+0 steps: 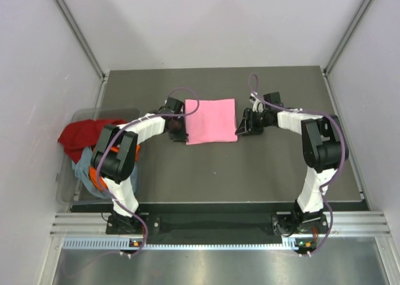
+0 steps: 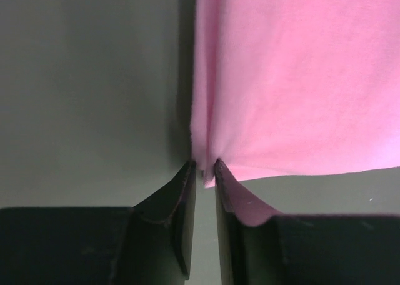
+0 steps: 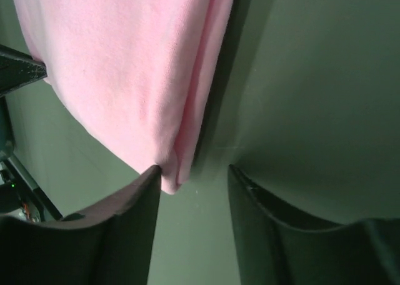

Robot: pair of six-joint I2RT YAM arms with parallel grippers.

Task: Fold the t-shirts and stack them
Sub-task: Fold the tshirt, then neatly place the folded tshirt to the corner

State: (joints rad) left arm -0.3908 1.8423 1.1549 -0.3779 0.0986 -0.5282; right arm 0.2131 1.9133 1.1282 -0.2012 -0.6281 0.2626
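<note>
I will next move my right gripper outward along the pink t-shirt's side edge onto the cloth by its far corner (image 1: 232, 102), as the shirt already lies folded flat.
The bright pink t-shirt (image 1: 211, 120) lies folded into a flat rectangle in the middle of the table. My left gripper (image 1: 178, 130) is at its near left corner. In the left wrist view the jaws (image 2: 205, 166) stand nearly together, pinching the corner of the pink cloth (image 2: 294, 79). My right gripper (image 1: 240, 127) is at the near right corner. In the right wrist view it (image 3: 194, 169) is open, and the folded corner of the pink cloth (image 3: 125, 60) touches its left finger. The dark red t-shirt (image 1: 81, 138), the grey-blue one (image 1: 83, 166) and the orange one (image 1: 94, 180) lie heaped at the left.
A clear plastic bin (image 1: 64, 194) at the table's left edge holds the heaped shirts, with the red one hanging over its rim. Grey walls enclose the table on the left, back and right. A metal rail runs along the near edge.
</note>
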